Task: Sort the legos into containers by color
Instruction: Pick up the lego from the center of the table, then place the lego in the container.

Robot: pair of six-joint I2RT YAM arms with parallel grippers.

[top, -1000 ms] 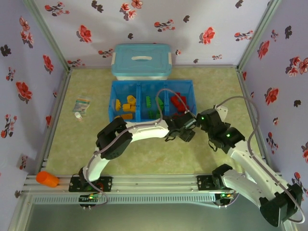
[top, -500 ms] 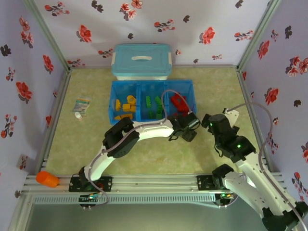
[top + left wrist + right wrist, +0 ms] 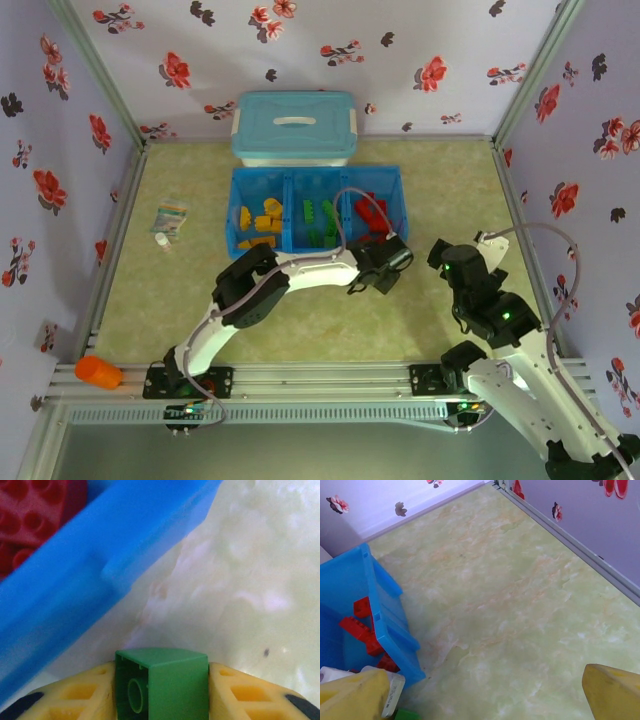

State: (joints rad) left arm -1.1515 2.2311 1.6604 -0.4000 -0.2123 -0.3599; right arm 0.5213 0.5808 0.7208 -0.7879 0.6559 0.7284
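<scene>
The green lego goes up over the tray's side and outward above the middle compartment (image 3: pixel 318 212) next, where my left gripper releases it, since that compartment already holds green legos.
My left gripper (image 3: pixel 384 268) sits at the front right corner of the blue tray (image 3: pixel 236 196), shut on a green lego (image 3: pixel 162 685) held between its yellow fingers (image 3: pixel 80 695). The tray's outer wall (image 3: pixel 100 565) runs close in front of it, with red legos (image 3: pixel 30 520) behind. The containers hold yellow legos (image 3: pixel 262 220) on the left, green legos (image 3: pixel 320 222) in the middle and red legos (image 3: pixel 372 212) on the right. My right gripper (image 3: pixel 485 705) is open with nothing between its fingers (image 3: pixel 612 692), over bare table to the right of the tray (image 3: pixel 375 615).
A light-blue lidded box (image 3: pixel 295 125) stands behind the tray. A small packet (image 3: pixel 168 220) lies at the left. An orange object (image 3: pixel 97 372) rests on the front rail. Flowered walls close in three sides, and the right wall's base rail (image 3: pixel 570 540) runs near my right gripper.
My right arm has pulled back to the right, away from the left gripper. The left gripper has come down a little and closed on the green lego by the tray's front right corner.
</scene>
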